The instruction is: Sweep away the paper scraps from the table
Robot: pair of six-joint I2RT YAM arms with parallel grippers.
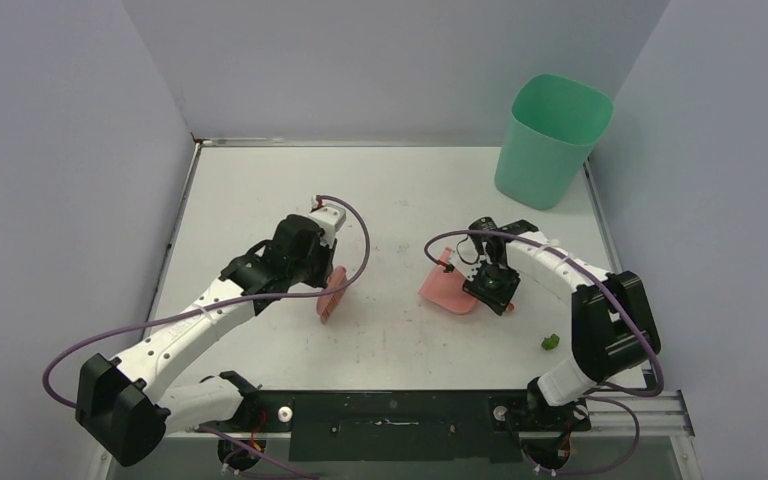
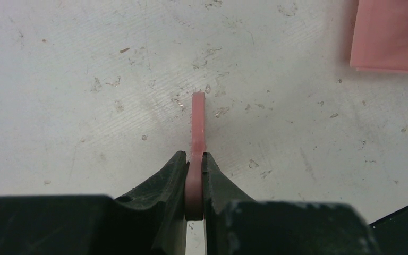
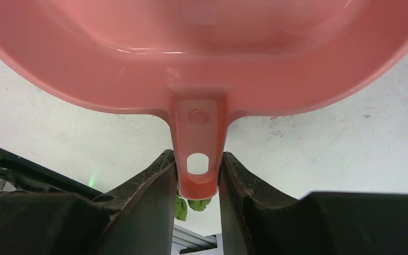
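Bare tabletop by the dustpan lies below my left gripper, to its right in the top view. The gripper tilts and lowers there next to release the brush (image 1: 332, 292).
One green paper scrap (image 1: 550, 342) lies on the table (image 1: 390, 190) near the right arm's base; it also shows between the fingers in the right wrist view (image 3: 189, 206). No other scraps show. My left gripper (image 1: 322, 268) is shut on the pink brush (image 1: 332, 292), seen edge-on in the left wrist view (image 2: 197, 133). My right gripper (image 1: 493, 288) is shut on the handle (image 3: 198, 159) of the pink dustpan (image 1: 447, 288), whose pan fills the top of the right wrist view (image 3: 202, 48). The pan's corner shows in the left wrist view (image 2: 390, 34).
A green waste bin (image 1: 550, 140) stands at the back right corner. Grey walls close in the left, back and right sides. The black front rail (image 1: 390, 412) runs between the arm bases.
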